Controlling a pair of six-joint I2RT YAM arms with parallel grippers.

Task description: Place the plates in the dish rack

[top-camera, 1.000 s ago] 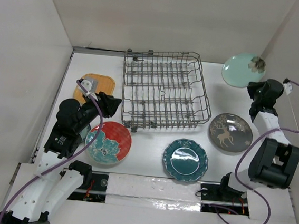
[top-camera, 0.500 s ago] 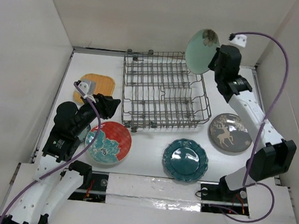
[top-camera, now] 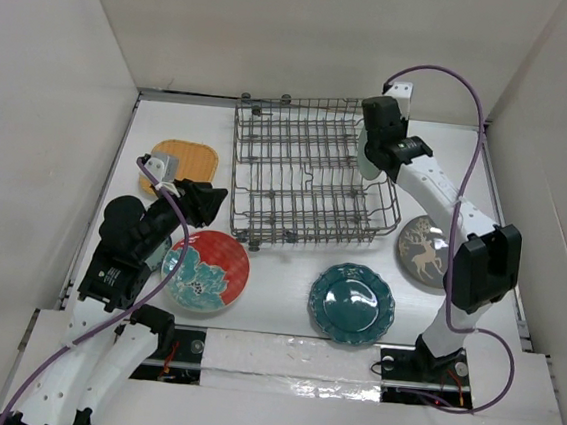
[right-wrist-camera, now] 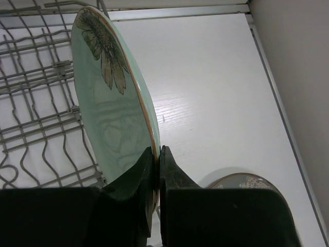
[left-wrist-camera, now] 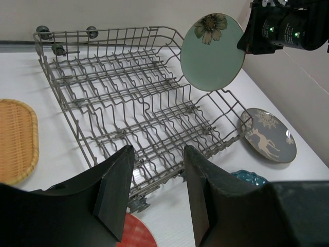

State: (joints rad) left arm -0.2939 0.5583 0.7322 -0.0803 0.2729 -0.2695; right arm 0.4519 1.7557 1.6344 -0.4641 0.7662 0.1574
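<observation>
Next I should move my right gripper left in the top view and bring the plate down between the rack's empty end wires to release it, since they lie below.
My right gripper (top-camera: 369, 158) is shut on the rim of the mint-green plate (right-wrist-camera: 110, 103), holding it upright and edge-on over the right end of the grey wire dish rack (top-camera: 308, 170). The plate also shows in the left wrist view (left-wrist-camera: 212, 51), above the rack (left-wrist-camera: 128, 103). My left gripper (top-camera: 210, 197) is open and empty, near the rack's front left corner. The red plate with teal flower (top-camera: 205, 270), the dark teal scalloped plate (top-camera: 352, 303), the deer plate (top-camera: 428, 252) and the orange plate (top-camera: 183, 163) lie flat on the table.
White walls enclose the table on three sides. My right forearm crosses over the deer plate's right part. The rack holds no plates inside. The orange plate lies just behind my left gripper.
My right arm has swung left with the mint-green plate, from the right of the rack to over its right end. My left arm has barely moved.
</observation>
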